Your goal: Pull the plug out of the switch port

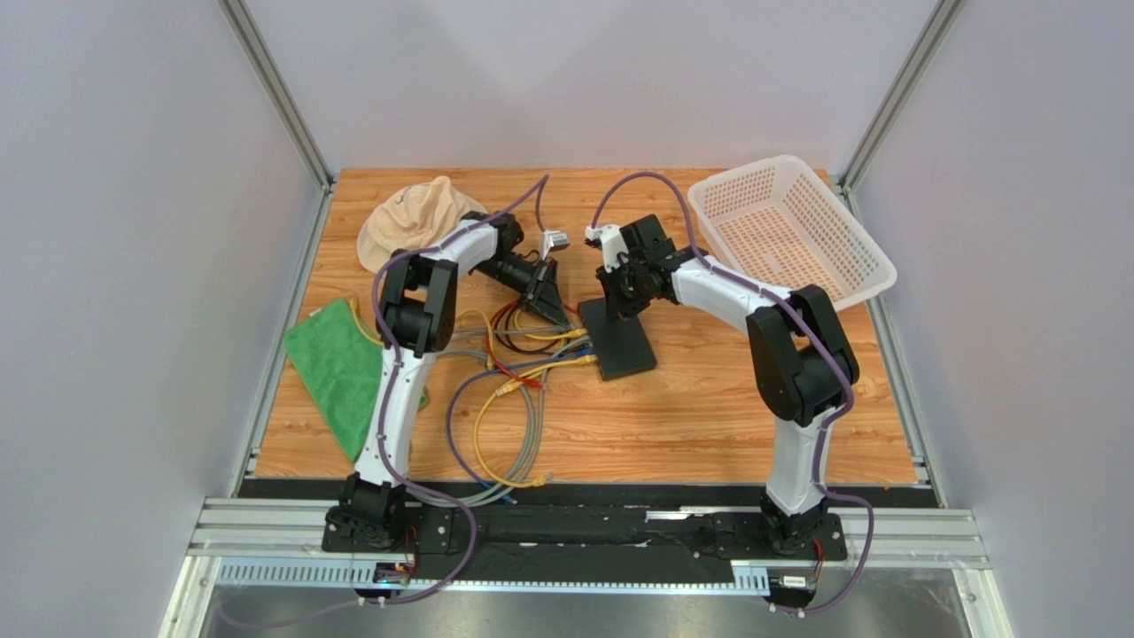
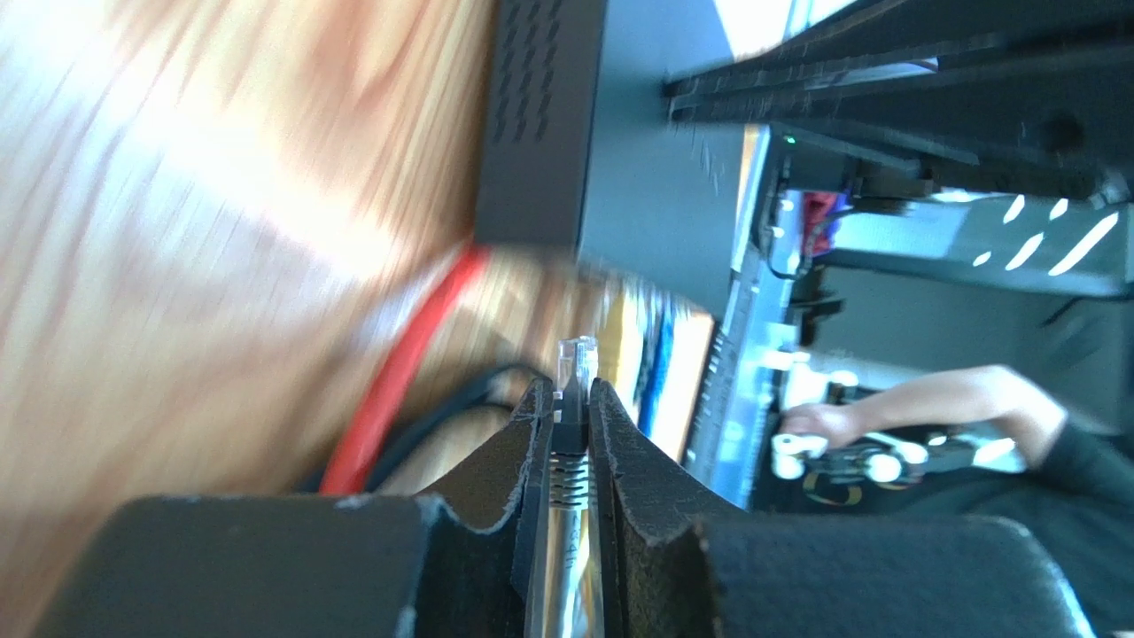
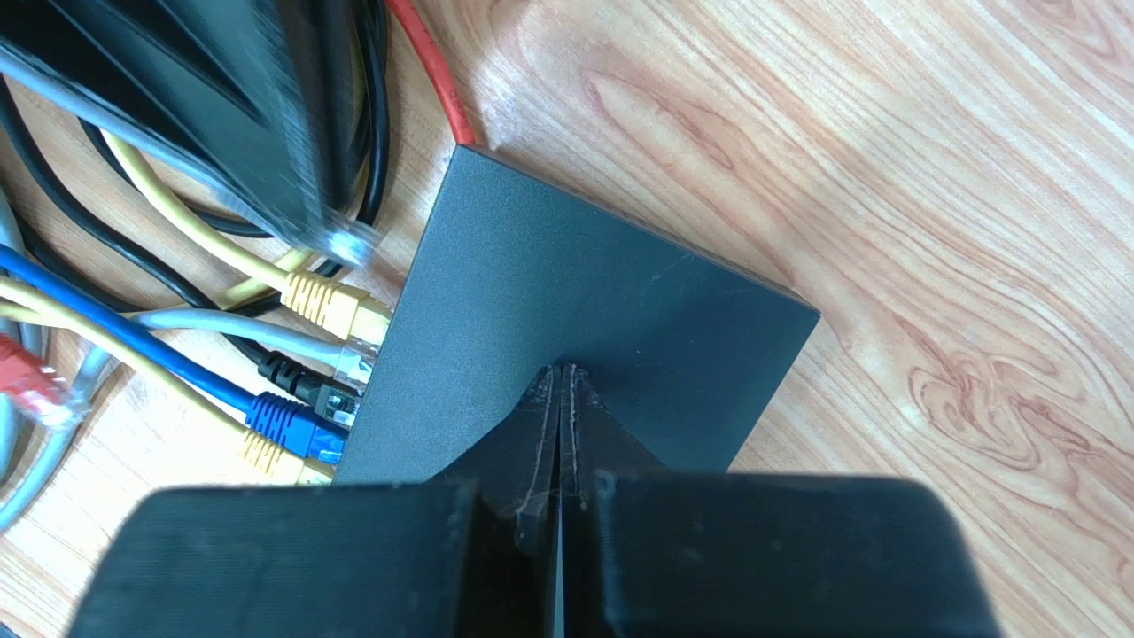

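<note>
The clear plug's tip is free, so my left gripper needs to move up and outward from the switch [image 1: 615,339] first, to release the plug beside the beige hat.
The switch [image 1: 615,339] is a flat matte black box at the table's middle; it also shows in the right wrist view [image 3: 586,306] and the left wrist view [image 2: 546,120]. My left gripper [image 2: 572,392] is shut on a plug [image 2: 576,362] with a clear tip, black boot and grey cable. The plug's tip is free in the air, apart from the switch. In the top view the left gripper [image 1: 546,295] is just left of the switch. My right gripper [image 3: 563,372] is shut and empty, its tips on the switch's top [image 1: 619,303]. Several plugs [image 3: 313,399] sit in the switch's left side.
Yellow, blue, grey, black and red cables [image 1: 513,399] lie tangled left of the switch. A white basket [image 1: 792,226] stands at the back right. A beige hat [image 1: 415,219] lies at the back left and a green cloth [image 1: 340,366] at the left edge.
</note>
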{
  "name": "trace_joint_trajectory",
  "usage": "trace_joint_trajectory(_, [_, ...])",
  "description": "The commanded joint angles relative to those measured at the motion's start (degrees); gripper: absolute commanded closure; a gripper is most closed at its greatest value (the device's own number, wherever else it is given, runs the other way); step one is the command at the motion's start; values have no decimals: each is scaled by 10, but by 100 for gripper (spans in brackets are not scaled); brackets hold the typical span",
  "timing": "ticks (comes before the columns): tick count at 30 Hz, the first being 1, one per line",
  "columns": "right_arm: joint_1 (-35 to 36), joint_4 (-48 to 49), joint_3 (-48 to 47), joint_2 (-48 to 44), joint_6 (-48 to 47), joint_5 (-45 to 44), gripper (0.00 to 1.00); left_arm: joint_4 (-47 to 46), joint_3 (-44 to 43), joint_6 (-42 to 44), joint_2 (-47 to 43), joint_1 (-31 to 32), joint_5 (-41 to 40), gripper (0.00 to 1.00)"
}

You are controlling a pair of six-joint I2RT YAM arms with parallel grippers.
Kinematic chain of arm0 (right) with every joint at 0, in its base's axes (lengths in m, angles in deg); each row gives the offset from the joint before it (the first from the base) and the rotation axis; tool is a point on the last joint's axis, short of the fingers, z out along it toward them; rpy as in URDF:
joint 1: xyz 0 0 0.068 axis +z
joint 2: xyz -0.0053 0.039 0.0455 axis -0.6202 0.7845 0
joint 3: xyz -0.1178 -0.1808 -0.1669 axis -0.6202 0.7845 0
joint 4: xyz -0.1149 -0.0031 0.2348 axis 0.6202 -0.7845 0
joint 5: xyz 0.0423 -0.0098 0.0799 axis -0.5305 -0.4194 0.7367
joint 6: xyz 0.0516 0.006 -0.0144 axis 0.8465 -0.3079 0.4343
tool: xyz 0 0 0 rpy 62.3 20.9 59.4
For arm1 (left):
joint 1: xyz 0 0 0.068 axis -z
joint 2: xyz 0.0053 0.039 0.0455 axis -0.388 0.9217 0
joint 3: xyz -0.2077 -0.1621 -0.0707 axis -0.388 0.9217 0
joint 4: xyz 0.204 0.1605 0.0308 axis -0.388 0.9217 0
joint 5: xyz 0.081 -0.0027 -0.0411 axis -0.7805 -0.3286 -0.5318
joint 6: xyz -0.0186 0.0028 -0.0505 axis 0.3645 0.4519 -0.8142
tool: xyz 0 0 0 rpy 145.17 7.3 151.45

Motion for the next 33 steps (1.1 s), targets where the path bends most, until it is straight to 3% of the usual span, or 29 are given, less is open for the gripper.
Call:
trace_joint_trajectory(1, [4, -68, 17, 44, -10, -20, 100, 87, -3, 54, 6, -29, -8, 100])
trace_joint_trajectory(9, [10, -69, 16, 44, -12, -21, 100, 109, 34, 101, -45, -40, -20, 100])
trace_joint_trajectory(17, [11, -68, 19, 41, -15, -22, 100, 26, -15, 69, -133, -59, -79, 100])
trace_joint_trajectory(22, [10, -61, 25, 34, -14, -21, 100, 12, -101, 94, -160, -83, -180, 100])
trace_joint_trajectory(27, [11, -58, 28, 32, -15, -20, 100, 64, -177, 163, -127, -113, -305, 100])
trace_joint_trajectory(33, [11, -61, 22, 37, -15, -17, 100, 42, -126, 229, -126, -144, -475, 100])
